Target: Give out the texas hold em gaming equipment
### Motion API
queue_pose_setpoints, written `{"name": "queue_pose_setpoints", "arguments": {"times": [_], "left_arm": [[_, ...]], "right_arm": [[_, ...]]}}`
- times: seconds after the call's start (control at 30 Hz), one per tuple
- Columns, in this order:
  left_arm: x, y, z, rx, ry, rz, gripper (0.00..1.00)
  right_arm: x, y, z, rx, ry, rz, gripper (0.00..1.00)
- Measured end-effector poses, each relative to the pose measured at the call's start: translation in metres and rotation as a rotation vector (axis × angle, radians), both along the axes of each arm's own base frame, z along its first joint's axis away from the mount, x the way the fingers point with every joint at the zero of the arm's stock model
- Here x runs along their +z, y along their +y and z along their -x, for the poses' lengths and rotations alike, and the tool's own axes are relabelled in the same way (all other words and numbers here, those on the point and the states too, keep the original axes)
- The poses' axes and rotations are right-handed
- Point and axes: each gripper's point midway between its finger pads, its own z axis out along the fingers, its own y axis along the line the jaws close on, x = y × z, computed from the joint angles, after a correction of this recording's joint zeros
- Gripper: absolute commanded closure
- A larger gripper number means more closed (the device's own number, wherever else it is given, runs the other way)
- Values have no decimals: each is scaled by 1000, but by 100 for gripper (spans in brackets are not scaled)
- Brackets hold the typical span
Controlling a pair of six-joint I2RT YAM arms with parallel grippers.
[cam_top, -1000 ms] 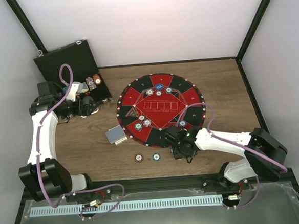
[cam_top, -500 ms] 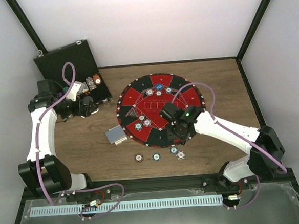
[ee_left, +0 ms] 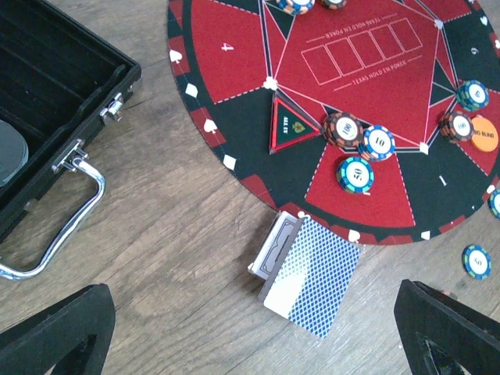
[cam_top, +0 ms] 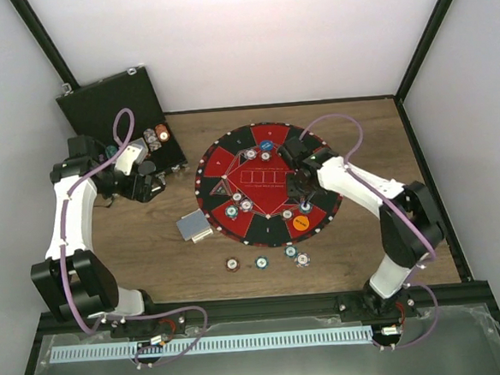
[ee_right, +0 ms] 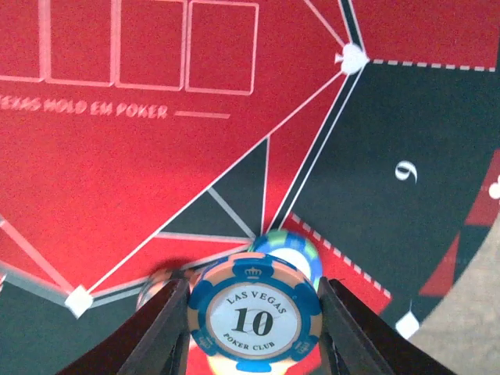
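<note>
The right gripper will move to its right in the top view, go down and let go of the held chip on the bare mat below, next to the blue-green chip.
My right gripper [ee_right: 254,324] is shut on a blue-and-peach poker chip [ee_right: 254,316] marked 10, held just above the red-and-black mat [ee_right: 156,156]. A blue-green chip [ee_right: 291,248] lies right behind it. In the top view the right gripper [cam_top: 302,197] hangs over the mat's right part, near an orange marker disc [cam_top: 300,222]. More chips [cam_top: 238,205] sit on the mat's left, and several chips [cam_top: 261,261] lie on the wood in front. The playing cards [ee_left: 308,269] lie by the mat's edge. My left gripper [ee_left: 254,344] is open and empty, above the wood beside the case.
The black hinged case [cam_top: 116,107] stands open at the back left, with chips [cam_top: 154,136] in it. Its metal handle [ee_left: 62,226] juts toward the cards. A blue marker disc [cam_top: 266,145] lies at the mat's far side. Dark frame posts line both side walls.
My right arm has swung from the mat's front-right edge up over the mat's right part. Two chips now show on the wood where it was. The left arm barely moved.
</note>
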Motion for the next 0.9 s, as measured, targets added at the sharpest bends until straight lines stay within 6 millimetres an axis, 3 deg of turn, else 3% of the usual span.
{"name": "queue_pose_setpoints", "arguments": {"times": [0.17, 0.33, 0.57, 0.7, 0.8, 0.9], "left_arm": [[-5, 1, 3, -12, 6, -15, 0], [-6, 0, 5, -28, 4, -21, 0], [-5, -2, 8, -39, 8, -12, 0], [-5, -3, 8, -42, 9, -4, 0], [-5, -3, 8, -42, 9, -3, 0], [-5, -3, 9, -43, 9, -4, 0]], "right_arm": [[-22, -11, -19, -26, 8, 35, 99], [-29, -27, -29, -77, -12, 28, 99], [-66, -60, -3, -144, 66, 53, 99], [-71, -71, 7, -178, 77, 42, 98], [-70, -70, 5, -185, 65, 22, 91], [-69, -67, 2, -186, 57, 6, 73]]}}
